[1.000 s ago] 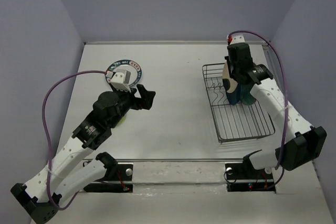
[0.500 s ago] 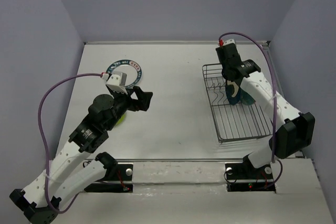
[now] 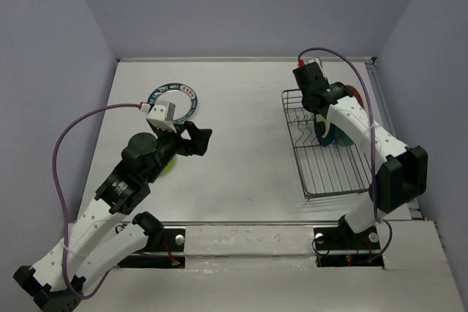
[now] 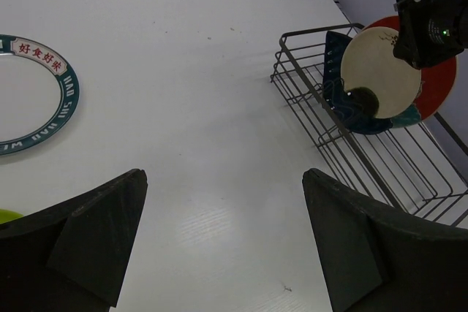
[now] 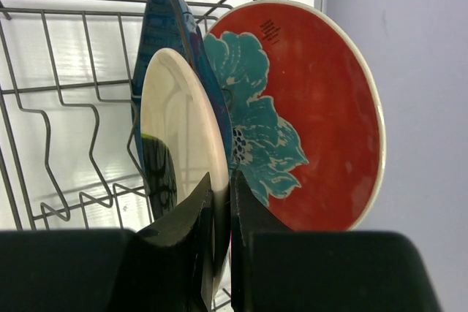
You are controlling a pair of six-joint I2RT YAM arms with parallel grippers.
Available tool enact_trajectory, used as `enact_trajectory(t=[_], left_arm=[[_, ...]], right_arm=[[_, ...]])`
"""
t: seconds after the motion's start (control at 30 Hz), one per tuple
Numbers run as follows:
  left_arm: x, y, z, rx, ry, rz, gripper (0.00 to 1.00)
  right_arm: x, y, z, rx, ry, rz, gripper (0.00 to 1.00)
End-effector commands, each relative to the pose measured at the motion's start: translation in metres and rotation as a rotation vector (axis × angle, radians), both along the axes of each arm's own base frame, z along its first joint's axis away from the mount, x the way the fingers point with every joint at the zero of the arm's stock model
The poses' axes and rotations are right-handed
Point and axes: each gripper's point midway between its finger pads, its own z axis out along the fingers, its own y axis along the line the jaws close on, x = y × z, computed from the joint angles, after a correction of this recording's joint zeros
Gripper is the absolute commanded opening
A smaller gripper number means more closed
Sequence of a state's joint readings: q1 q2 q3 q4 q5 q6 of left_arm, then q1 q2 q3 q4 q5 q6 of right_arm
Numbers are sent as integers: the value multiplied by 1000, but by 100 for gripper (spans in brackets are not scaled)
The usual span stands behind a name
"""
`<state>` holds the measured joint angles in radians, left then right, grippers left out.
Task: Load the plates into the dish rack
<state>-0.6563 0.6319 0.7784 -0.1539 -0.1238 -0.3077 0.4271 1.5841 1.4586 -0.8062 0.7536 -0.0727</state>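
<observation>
The cream plate in the robot's right gripper is crowding against the dark blue leaf-shaped plate, so the right gripper needs to move it down and slightly away next, toward the dish rack's empty wires (image 3: pixel 333 161) (image 5: pixel 104 160).
My right gripper (image 5: pixel 221 177) is shut on the rim of the cream plate (image 5: pixel 175 122), which stands upright in the dark grey wire dish rack (image 3: pixel 340 173). The dark blue leaf-shaped plate (image 5: pixel 164 12) and the red-and-teal plate (image 5: pixel 322 115) stand right behind the cream one at the rack's far end. My left gripper (image 3: pixel 199 140) is open and empty above the table. The white plate with the green lettered rim (image 4: pixel 66 85) lies flat at the back left. A sliver of the lime green plate (image 3: pixel 171 167) shows under my left arm.
The near half of the rack (image 4: pixel 380 173), with its upright tines, holds nothing. The grey side walls stand close on both sides, the right one just beyond the rack. A purple cable loops from each wrist.
My right arm has swung its wrist toward the far left corner of the rack, with the cream plate still in its grip. My left arm has shifted only slightly.
</observation>
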Motion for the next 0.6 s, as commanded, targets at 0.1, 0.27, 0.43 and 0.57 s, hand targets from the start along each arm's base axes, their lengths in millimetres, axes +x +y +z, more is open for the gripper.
enact_trajectory(t=[0.1,0.27,0.43,0.57], left_arm=[[6,0,5,-2,-29,4,99],[11,0,-3,15,-6,18,99],[17,2,-11,30,19,43,99],[28,5,-24,49,62,65,99]], right_arm=[[11,15,-20,82,-44,1,7],[16,20,-35,104,-57,3,7],[20,22,-38,122,-83,0,8],[22,21,-37,121,-104,-7,37]])
